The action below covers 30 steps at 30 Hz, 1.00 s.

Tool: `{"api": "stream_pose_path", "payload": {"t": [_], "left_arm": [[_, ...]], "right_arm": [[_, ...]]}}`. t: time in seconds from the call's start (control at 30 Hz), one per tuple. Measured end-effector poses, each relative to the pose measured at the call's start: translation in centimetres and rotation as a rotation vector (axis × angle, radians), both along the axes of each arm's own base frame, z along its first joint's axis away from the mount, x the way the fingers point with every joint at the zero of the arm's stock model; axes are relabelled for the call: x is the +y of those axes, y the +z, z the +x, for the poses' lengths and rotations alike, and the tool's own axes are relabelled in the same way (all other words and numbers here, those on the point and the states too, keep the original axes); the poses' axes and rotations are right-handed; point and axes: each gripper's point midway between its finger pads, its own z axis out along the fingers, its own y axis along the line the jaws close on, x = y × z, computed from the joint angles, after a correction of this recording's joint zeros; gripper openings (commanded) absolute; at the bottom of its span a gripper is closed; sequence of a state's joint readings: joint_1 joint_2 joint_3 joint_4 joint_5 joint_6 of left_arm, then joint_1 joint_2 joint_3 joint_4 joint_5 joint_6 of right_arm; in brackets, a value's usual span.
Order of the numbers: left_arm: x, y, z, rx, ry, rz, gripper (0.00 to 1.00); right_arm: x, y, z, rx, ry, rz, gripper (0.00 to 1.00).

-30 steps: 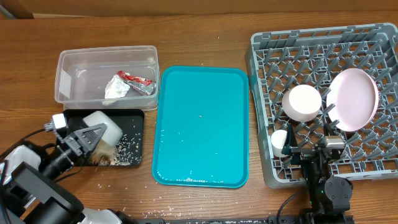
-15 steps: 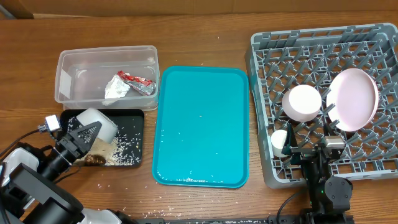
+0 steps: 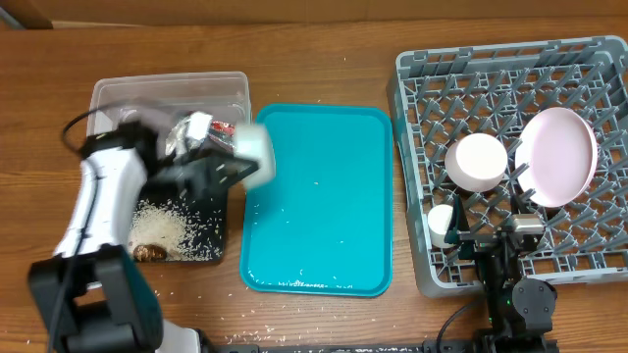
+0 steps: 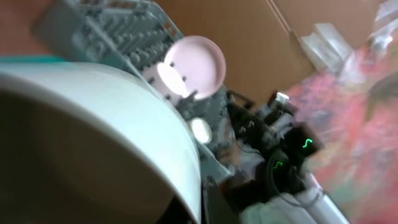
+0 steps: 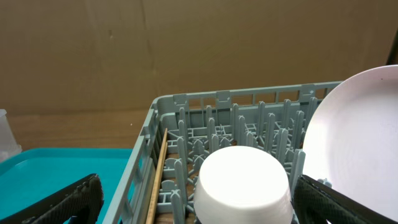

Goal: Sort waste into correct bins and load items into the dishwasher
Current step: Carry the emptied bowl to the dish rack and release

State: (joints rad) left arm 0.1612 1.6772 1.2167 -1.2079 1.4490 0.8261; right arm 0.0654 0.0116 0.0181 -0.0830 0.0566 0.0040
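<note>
I need to move my left gripper across the teal tray, then lower and release the bowl in the rack's far corner by that tray, as the corner is free of dishes.
My left gripper (image 3: 235,169) is shut on a white bowl (image 3: 257,152) and holds it tilted above the left edge of the teal tray (image 3: 319,226). In the left wrist view the bowl (image 4: 93,106) fills the left side. White rice with brown bits (image 3: 162,227) lies in the black tray (image 3: 218,196). The clear tub (image 3: 128,98) holds the red wrapper (image 3: 221,127) and a tissue (image 3: 184,139). The grey rack (image 3: 412,147) holds an upturned white bowl (image 3: 477,162), a pink plate (image 3: 556,157), a small cup (image 3: 442,226) and a chopstick (image 5: 155,174). My right gripper (image 3: 496,238) is open and empty at the rack's front edge.
Loose rice grains lie on the wooden table around the black tray and on the teal tray. In the right wrist view the upturned bowl (image 5: 242,183) stands ahead between the open fingers, with the pink plate (image 5: 354,137) to its right.
My left arm swung up and right from the left side of the black tray, carrying the bowl to the teal tray's left edge. A rice pile now shows in the black tray. The right arm stayed still.
</note>
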Motion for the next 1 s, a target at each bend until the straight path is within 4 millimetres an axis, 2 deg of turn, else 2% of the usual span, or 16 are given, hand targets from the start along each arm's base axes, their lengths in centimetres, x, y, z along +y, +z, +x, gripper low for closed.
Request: {"api": "stream_pose_path", "payload": {"t": [0.07,0.1,0.13,0.17,0.23,0.27,0.37,0.4,0.43,0.47,0.6,0.77,0.9,0.93,0.97,1.0], "left_arm": [[-3.5,0.8,2.8,-0.163,-0.082,0.061,0.04],[-6.6,1.9,4.6,-0.237,-0.105,0.097,0.04],[-8.7,2.6,5.1,-0.256,-0.118,0.103,0.04],[-11.8,4.2,5.7,-0.297,-0.119,0.095,0.04],[-16.9,7.1,5.7,-0.33,-0.094,0.046,0.04],[-19.6,8.7,5.0,-0.307,-0.074,0.008,0.04],[-24.2,11.2,4.7,-0.257,0.012,-0.095,0.04],[-26.5,10.7,4.7,-0.185,0.046,-0.131,0.04],[-27.5,10.3,4.6,-0.159,0.045,-0.15,0.04],[-29.4,9.5,5.1,-0.113,0.051,-0.181,0.04],[-33.9,3.9,7.6,0.058,0.041,-0.201,0.04],[-36.1,-0.6,10.4,0.169,0.049,-0.191,0.06],[-36.1,-2.4,11.8,0.228,0.067,-0.187,0.11],[-35.9,-2.7,12.1,0.244,0.069,-0.18,0.29],[-35.4,-3.3,12.6,0.273,0.074,-0.166,0.72],[-34.7,-3.5,13.0,0.286,0.068,-0.163,1.0]], "right_arm": [[0.0,0.0,0.0,-0.001,0.0,0.0,1.0],[0.0,0.0,0.0,-0.001,0.001,0.0,1.0],[0.0,0.0,0.0,0.0,0.0,0.0,1.0],[0.0,0.0,0.0,-0.001,0.0,-0.001,1.0],[0.0,0.0,0.0,0.001,0.0,0.0,1.0],[0.0,0.0,0.0,-0.001,0.0,-0.001,1.0],[0.0,0.0,0.0,0.001,0.0,0.0,1.0],[0.0,0.0,0.0,0.0,0.0,0.0,1.0],[0.0,0.0,0.0,0.0,0.0,-0.001,1.0],[0.0,0.0,0.0,-0.001,0.001,0.0,1.0],[0.0,0.0,0.0,-0.001,0.0,0.0,1.0],[0.0,0.0,0.0,0.0,0.0,0.0,1.0],[0.0,0.0,0.0,0.0,0.0,0.0,1.0],[0.0,0.0,0.0,0.0,0.0,0.0,1.0],[0.0,0.0,0.0,0.0,0.0,-0.001,1.0],[0.0,0.0,0.0,0.0,0.0,0.0,1.0]]}}
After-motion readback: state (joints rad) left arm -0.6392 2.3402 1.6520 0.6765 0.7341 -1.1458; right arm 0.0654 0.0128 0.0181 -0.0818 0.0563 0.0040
